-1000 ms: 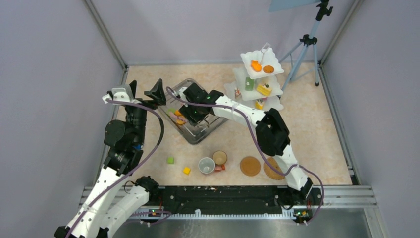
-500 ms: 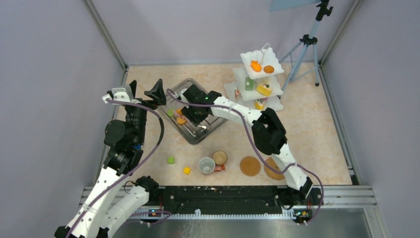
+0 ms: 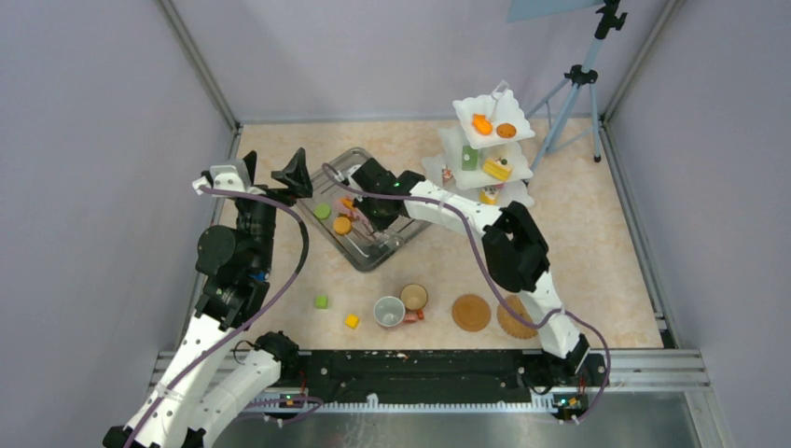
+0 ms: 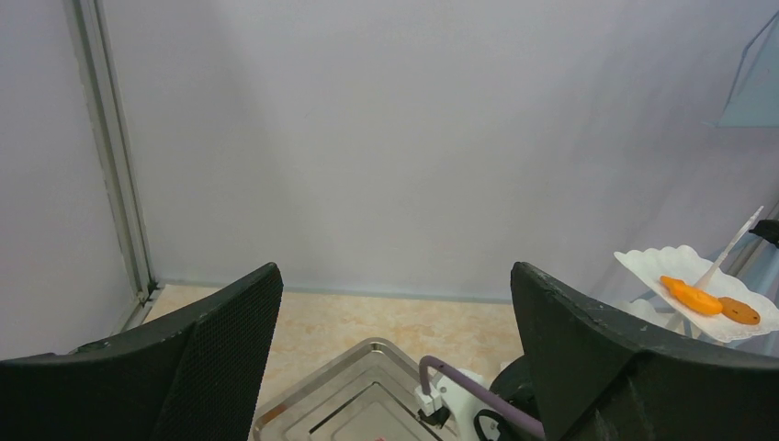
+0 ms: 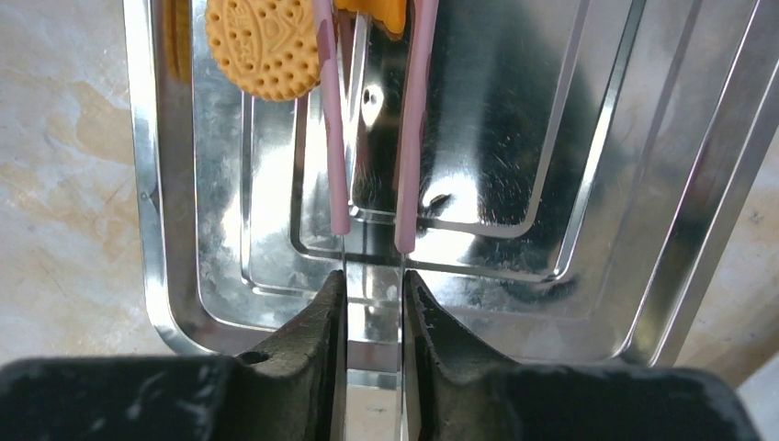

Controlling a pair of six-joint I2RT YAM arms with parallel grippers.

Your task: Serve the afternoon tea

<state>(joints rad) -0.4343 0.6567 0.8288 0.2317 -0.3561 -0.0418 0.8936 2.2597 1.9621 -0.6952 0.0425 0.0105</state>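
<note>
I should next lift the tongs in my right gripper outward over the stand's top shelf [image 3: 470, 107] to let go of the pastry, because bare plate shows beside the shelf's orange piece.
My right gripper [image 5: 372, 280] is shut on the steel handles of the pink tongs [image 5: 411, 138] over the grey steel tray [image 5: 597, 184]. The tong arms stand close together, with an orange pastry [image 5: 377, 11] between their tips at the frame's top edge. An orange round biscuit [image 5: 262, 50] lies just left of them. From above, the right gripper [image 3: 373, 210] is over the tray [image 3: 359, 254], beside an orange round [image 3: 342, 225] and a green bit [image 3: 322, 211]. The white three-tier stand [image 3: 474, 101] holds pastries. My left gripper [image 3: 270, 173] hangs open and empty left of the tray.
Two small cups [image 3: 389, 311] [image 3: 414, 297] stand near the front, with two brown woven mats [image 3: 471, 313] [image 3: 515, 322] to their right. A green cube [image 3: 321, 301] and a yellow cube [image 3: 352, 321] lie loose. A tripod [image 3: 574, 84] stands at the back right.
My right gripper has closed on the tongs, drawing their arms together. The arm has shifted slightly right and back, uncovering the orange and green pastries in the tray. The left arm is still.
</note>
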